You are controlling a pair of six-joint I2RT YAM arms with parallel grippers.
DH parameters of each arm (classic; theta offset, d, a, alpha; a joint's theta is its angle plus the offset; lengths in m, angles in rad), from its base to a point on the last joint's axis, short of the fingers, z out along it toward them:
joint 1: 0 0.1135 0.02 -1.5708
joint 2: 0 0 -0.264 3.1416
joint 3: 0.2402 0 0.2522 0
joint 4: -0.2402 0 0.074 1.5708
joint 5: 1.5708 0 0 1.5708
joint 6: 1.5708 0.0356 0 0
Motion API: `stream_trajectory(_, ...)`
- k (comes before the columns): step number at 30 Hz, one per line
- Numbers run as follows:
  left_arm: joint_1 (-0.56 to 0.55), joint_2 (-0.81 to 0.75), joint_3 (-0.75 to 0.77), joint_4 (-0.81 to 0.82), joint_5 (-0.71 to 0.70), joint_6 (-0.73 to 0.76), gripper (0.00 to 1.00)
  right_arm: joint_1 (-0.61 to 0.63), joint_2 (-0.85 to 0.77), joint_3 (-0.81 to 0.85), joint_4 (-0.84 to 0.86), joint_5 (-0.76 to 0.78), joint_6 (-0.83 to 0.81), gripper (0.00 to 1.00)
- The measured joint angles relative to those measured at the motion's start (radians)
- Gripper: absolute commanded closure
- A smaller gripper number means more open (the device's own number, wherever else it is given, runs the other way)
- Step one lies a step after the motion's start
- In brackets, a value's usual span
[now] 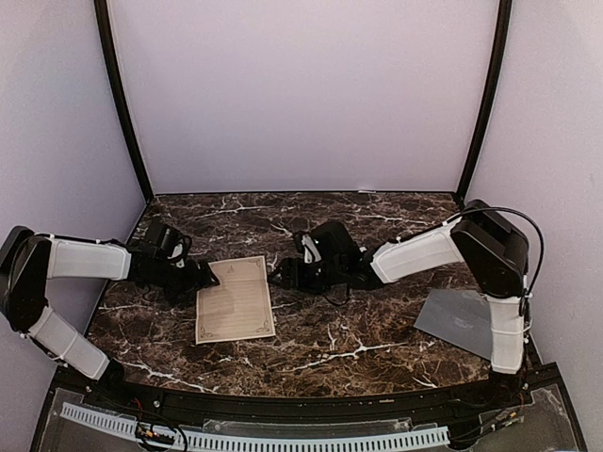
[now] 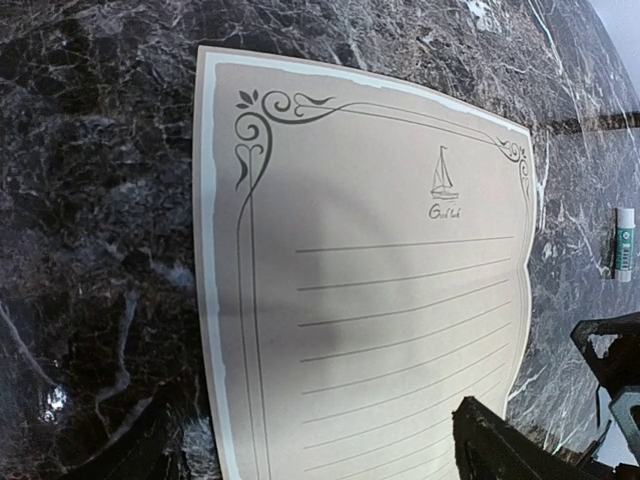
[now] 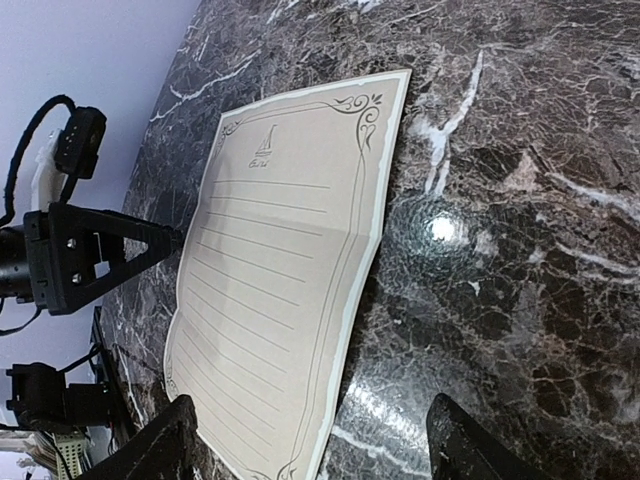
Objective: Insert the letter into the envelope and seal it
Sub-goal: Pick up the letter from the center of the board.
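The letter's edge facing the envelope runs between my right gripper's open fingers, so next they will go down and to the left in the top view, onto it.
The letter (image 1: 235, 299) is a cream sheet with an ornate border, ruled lines and a small sailboat print, lying flat on the marble table left of centre. My left gripper (image 1: 209, 278) is at its left edge and open. In the left wrist view the letter (image 2: 380, 300) fills the space between the spread fingers (image 2: 500, 445), and nothing is held. My right gripper (image 1: 281, 273) is open at the sheet's upper right corner. In the right wrist view the letter's (image 3: 280, 260) right edge lies between its wide jaws. The grey envelope (image 1: 457, 320) lies flat at the right, under the right arm.
A small white stick with a green label (image 2: 624, 243) lies on the dark marble table (image 1: 358, 339) beyond the letter. The left gripper (image 3: 100, 255) shows across the sheet in the right wrist view. White walls and black posts enclose the table.
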Motion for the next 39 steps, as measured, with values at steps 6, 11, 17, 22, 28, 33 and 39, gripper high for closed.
stream_trajectory(6,0.0,0.011,-0.011,0.049,0.037,0.001,0.09,-0.001,0.08,0.087,-0.028,-0.011,0.013,0.31)
stream_trajectory(11,0.0,0.014,-0.028,0.097,0.067,0.0,0.1,-0.001,0.132,0.134,-0.037,-0.03,0.027,0.32)
stream_trajectory(17,0.0,0.014,-0.043,0.133,0.09,-0.002,0.09,-0.001,0.157,0.161,-0.023,-0.058,0.049,0.32)
stream_trajectory(22,0.0,0.014,-0.049,0.146,0.1,-0.002,0.09,-0.001,0.174,0.165,0.016,-0.085,0.079,0.33)
stream_trajectory(28,0.0,0.014,-0.052,0.153,0.105,-0.002,0.09,-0.001,0.197,0.165,0.078,-0.124,0.127,0.35)
stream_trajectory(33,0.0,0.014,-0.053,0.155,0.112,-0.003,0.09,-0.001,0.203,0.145,0.135,-0.146,0.177,0.48)
stream_trajectory(39,0.0,0.014,-0.054,0.156,0.119,-0.004,0.09,-0.001,0.203,0.095,0.224,-0.174,0.239,0.64)
